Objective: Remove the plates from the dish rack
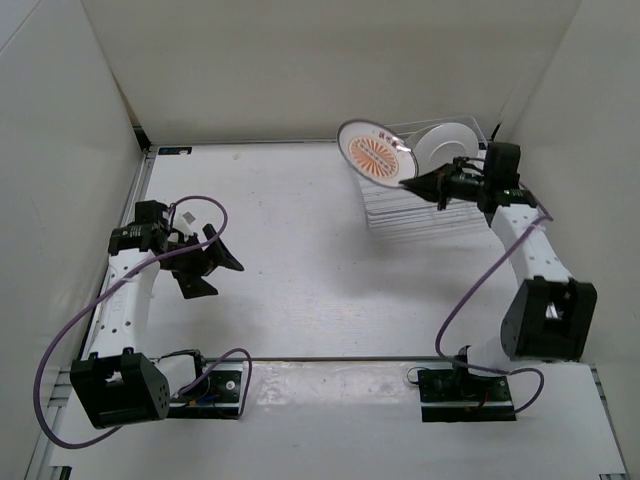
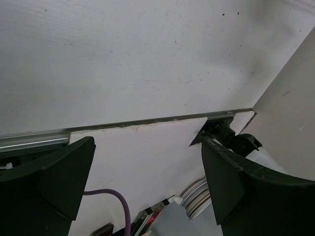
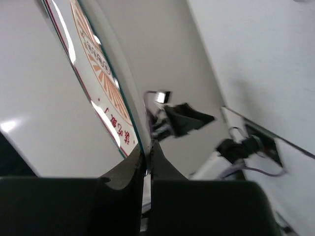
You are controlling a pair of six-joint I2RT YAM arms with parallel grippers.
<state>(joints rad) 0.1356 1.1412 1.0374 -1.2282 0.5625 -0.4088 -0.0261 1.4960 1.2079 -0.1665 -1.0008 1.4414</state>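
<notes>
My right gripper moves the plate back from the wire dish rack and down toward the table's near edge next, where the surface [image 1: 352, 302] has room.
My right gripper [image 1: 412, 180] is shut on the rim of the orange sunburst plate [image 1: 373, 152] and holds it tilted in the air over the left end of the wire dish rack [image 1: 420, 215]. In the right wrist view the plate's edge [image 3: 106, 83] sits clamped between the jaws of my right gripper [image 3: 147, 162]. The white plate [image 1: 447, 145] stands upright in the rack behind it. My left gripper [image 1: 215, 265] is open and empty over the table at the left, far from the rack; it also shows in the left wrist view [image 2: 147, 182].
White walls enclose the table on the back, left and right. Both arm bases and purple cables [image 1: 60, 345] sit along the near edge. A stack of plates [image 2: 199, 196] shows below the table edge in the left wrist view.
</notes>
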